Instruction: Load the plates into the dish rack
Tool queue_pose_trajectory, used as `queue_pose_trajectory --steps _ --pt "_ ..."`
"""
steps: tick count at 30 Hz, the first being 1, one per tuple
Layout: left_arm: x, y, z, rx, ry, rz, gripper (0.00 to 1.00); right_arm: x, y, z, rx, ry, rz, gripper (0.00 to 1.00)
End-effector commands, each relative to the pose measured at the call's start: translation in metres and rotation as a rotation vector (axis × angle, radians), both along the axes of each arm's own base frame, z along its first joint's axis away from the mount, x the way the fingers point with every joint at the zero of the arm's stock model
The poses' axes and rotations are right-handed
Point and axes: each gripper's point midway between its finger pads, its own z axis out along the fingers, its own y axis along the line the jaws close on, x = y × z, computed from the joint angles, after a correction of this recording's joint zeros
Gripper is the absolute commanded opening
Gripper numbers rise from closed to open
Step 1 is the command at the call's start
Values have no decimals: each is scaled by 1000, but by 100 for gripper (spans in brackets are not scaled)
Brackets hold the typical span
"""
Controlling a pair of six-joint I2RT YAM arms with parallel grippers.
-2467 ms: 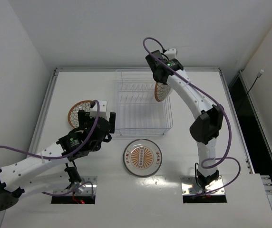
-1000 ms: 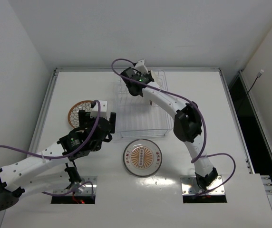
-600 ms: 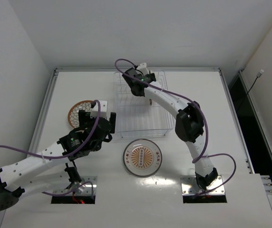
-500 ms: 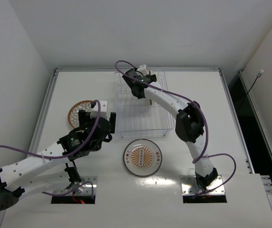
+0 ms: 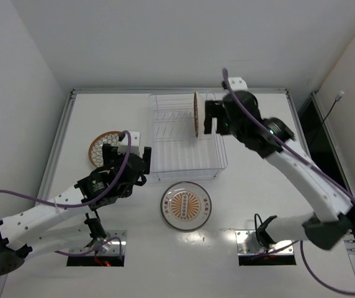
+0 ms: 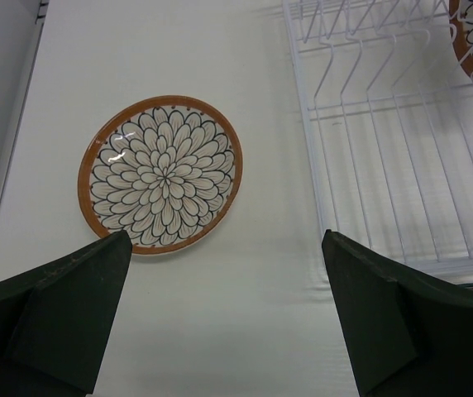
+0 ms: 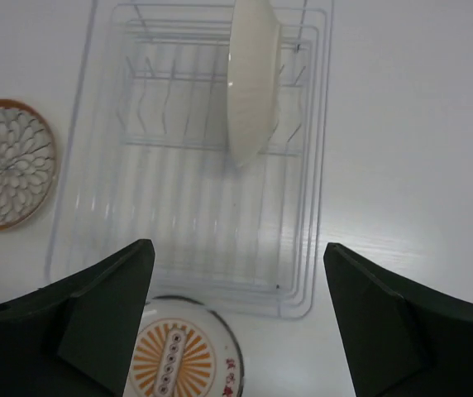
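Note:
The sunburst plate is outside the rack. My right gripper will turn and move down and back onto the sunburst plate's rim farthest from my left gripper.
A brown-rimmed plate stands on edge between the tines of the see-through dish rack; in the right wrist view this plate shows its pale back. My right gripper hovers high above the rack, open and empty. A second brown-rimmed plate lies flat on the table left of the rack. My left gripper hangs open just beside that plate, nothing between its fingers. The sunburst plate lies flat in front of the rack.
The rack's tines stand in rows at its far end. A raised metal rim borders the table, with white walls behind and to the left.
My right gripper has opened and let go of the brown-rimmed plate, which now stands in the rack. The right arm has drawn back to the right and upward. The left arm has not moved.

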Motion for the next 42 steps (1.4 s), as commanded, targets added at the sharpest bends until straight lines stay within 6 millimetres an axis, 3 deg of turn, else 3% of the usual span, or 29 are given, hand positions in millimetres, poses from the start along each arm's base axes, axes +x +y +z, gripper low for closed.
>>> queue_pose_trajectory --steps 1,2,4,6,7,8,9,11,12,15,16,18,21,23,26,28,42 --pt "4 2 8 -22 -32 25 100 -56 19 -28 244 106 179 81" --pt "4 4 7 -20 -30 35 100 -73 21 -60 314 162 177 81" --pt "4 4 7 -20 -30 36 100 -110 10 -78 411 206 195 81" --pt "4 4 7 -20 -30 36 100 -130 10 -89 531 258 167 81" --pt "4 4 7 -20 -30 36 100 -143 7 -118 554 317 147 81" --pt "4 4 7 -20 -30 36 100 -158 10 -115 664 343 144 80" --pt "4 6 8 -17 -34 43 100 -170 7 -144 687 410 108 78" --pt "5 6 7 -6 -33 51 100 -185 7 -143 804 402 109 77" --pt "5 8 7 -3 -38 60 100 -191 5 -160 856 447 50 74" --pt "5 10 7 -1 -38 72 100 -204 -5 -176 910 483 -36 72" --pt "4 11 9 -10 -44 72 100 -211 -10 -190 909 511 -65 72" --pt "3 12 6 -2 -39 72 100 -215 -6 -201 938 553 -66 72" --pt "3 12 6 -2 -39 72 100 -229 4 -243 941 707 -85 70" --pt "3 12 6 -2 -39 72 100 -231 6 -253 913 760 -108 69" --pt "3 12 6 -2 -39 72 100 -222 -2 -251 792 774 -198 69" --pt "3 12 6 -2 -39 72 100 -227 -8 -269 725 829 -249 69" --pt "3 10 8 -20 -45 64 100 -213 -3 -295 618 891 -300 68"
